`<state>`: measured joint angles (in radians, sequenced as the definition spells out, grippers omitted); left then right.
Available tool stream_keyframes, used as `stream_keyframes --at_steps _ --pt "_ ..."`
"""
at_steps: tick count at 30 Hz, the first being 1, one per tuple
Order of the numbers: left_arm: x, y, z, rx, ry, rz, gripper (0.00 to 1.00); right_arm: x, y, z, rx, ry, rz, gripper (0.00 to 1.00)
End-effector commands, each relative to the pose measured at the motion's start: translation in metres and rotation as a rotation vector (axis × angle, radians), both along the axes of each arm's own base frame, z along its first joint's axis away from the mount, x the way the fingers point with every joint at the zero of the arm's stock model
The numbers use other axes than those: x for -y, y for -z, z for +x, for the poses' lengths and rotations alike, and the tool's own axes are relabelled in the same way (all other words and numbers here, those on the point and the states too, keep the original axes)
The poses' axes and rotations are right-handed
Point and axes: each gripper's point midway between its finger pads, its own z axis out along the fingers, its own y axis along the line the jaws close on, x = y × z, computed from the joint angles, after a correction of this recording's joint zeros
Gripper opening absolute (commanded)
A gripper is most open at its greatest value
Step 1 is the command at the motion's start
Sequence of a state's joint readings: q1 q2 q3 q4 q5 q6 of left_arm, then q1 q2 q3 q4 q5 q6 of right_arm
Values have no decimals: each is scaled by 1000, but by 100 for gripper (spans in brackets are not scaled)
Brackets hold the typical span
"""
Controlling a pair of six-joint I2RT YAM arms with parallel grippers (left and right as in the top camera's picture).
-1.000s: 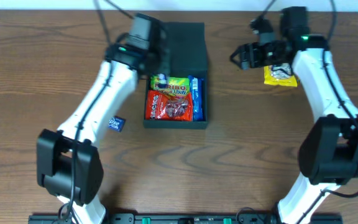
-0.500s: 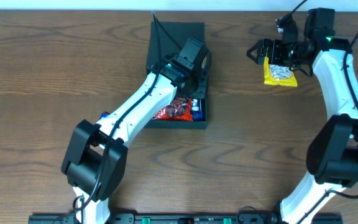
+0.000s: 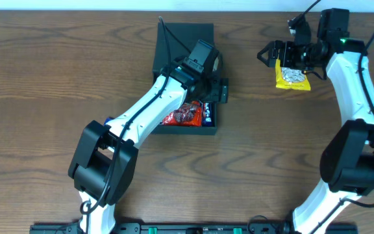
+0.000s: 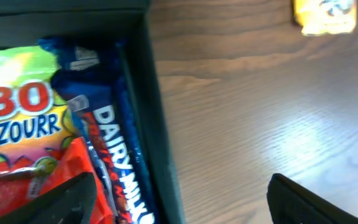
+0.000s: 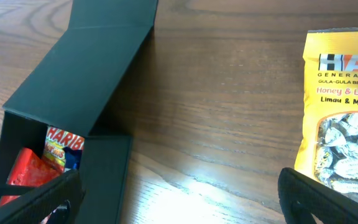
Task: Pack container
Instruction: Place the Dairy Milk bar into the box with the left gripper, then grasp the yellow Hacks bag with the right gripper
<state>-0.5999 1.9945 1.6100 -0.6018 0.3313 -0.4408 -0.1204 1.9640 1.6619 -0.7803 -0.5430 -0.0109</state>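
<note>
The yellow packet lies below my right gripper, on the right in the wrist view. I need to move the gripper down and to that side, onto the yellow packet's clear window (image 3: 293,75) (image 5: 350,148).
The container (image 3: 210,128), a dark teal box, sits mid-table with its flap lid (image 3: 187,38) folded back. Inside lie a green Haribo packet (image 4: 17,115), a red packet (image 4: 58,177) and a blue Dairy Milk bar (image 4: 107,149). My left gripper (image 3: 216,94) hangs open over the box's right wall (image 4: 160,137), one finger above the snacks and the other above bare wood, holding nothing. To the right, my right gripper (image 3: 268,54) stands open and empty beside a yellow candy packet (image 3: 292,77), which also shows in the right wrist view (image 5: 347,124).
A small blue packet (image 3: 109,121) lies on the wood left of the box, half hidden under my left arm. Brown tabletop (image 3: 44,78) stretches on both sides and in front.
My left arm swung from the box's back left across to its right side, and its jaws have just opened. The right arm shifted slightly right and its jaws widened.
</note>
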Motion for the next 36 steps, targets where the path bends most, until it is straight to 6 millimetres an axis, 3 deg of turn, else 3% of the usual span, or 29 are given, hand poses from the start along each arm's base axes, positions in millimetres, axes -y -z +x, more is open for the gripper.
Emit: stream_keyframes --at_steps 1,8,10,14,18,22,29,33,36 --pt "3 -25 12 38 27 -62 91 6 -21 4 54 8 -10 99" --pt "-28 -94 39 191 -18 -98 96 65 17 16 24 125 -410 95" --pt "-54 -115 49 255 -85 -70 98 80 34 21 2 163 -482 94" --pt "-110 -139 61 349 -196 52 98 94 67 33 -21 189 -521 90" --pt "-157 -142 63 360 -278 170 96 98 102 39 -55 187 -520 82" --pt "-181 -133 56 304 -315 217 95 110 124 38 -90 213 -575 73" --pt "-196 -130 57 302 -331 266 95 118 152 25 -178 228 -618 28" --pt "-208 -131 59 323 -352 333 95 111 149 22 -195 214 -613 3" --pt "-217 -131 61 339 -366 378 95 102 127 26 -162 202 -616 1"
